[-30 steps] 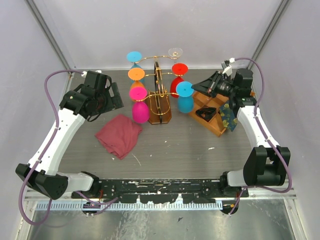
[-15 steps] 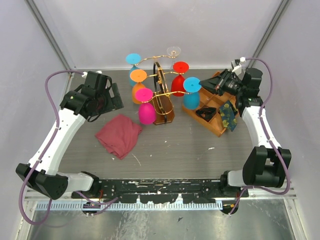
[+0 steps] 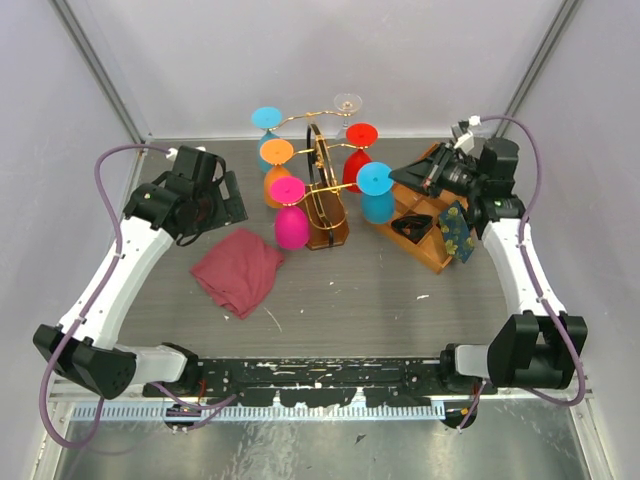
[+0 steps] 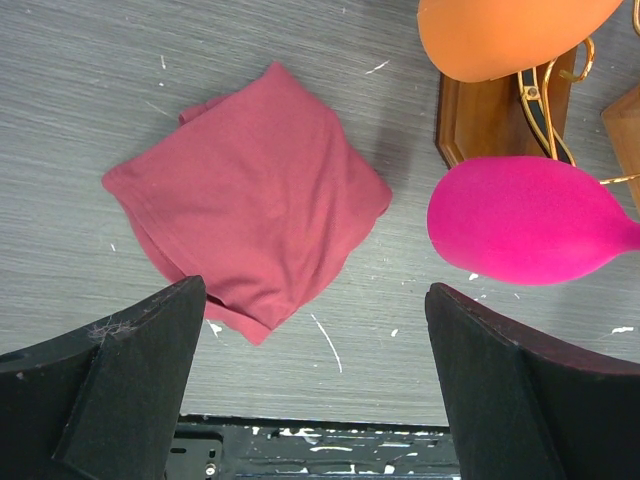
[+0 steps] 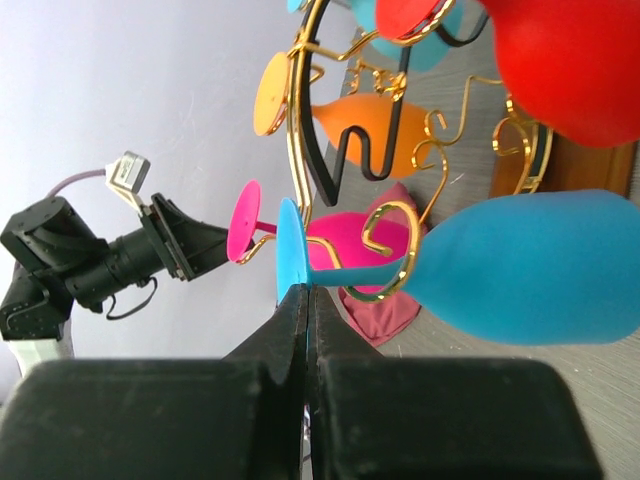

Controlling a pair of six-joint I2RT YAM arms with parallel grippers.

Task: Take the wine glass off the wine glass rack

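Observation:
I should turn my left gripper toward the rack and onto the pink glass's flat foot, which lies to its right in the top view.
The wine glass rack, gold wire arms on a brown wooden base, stands mid-table with several coloured glasses hanging upside down. My right gripper is shut on the flat foot of the light blue wine glass. In the right wrist view my right gripper pinches the foot edge, and the blue bowl hangs right. Its stem sits inside a gold wire hook. My left gripper is open and empty above the table, left of the rack.
A red cloth lies front left and shows in the left wrist view. The pink glass and orange glass hang near the rack base. A compartmented wooden tray stands right of the rack.
My right gripper pulled the blue glass rightward, then eased back left. The rack twisted and shifted slightly with it; the pink glass swung right. The left arm barely moved.

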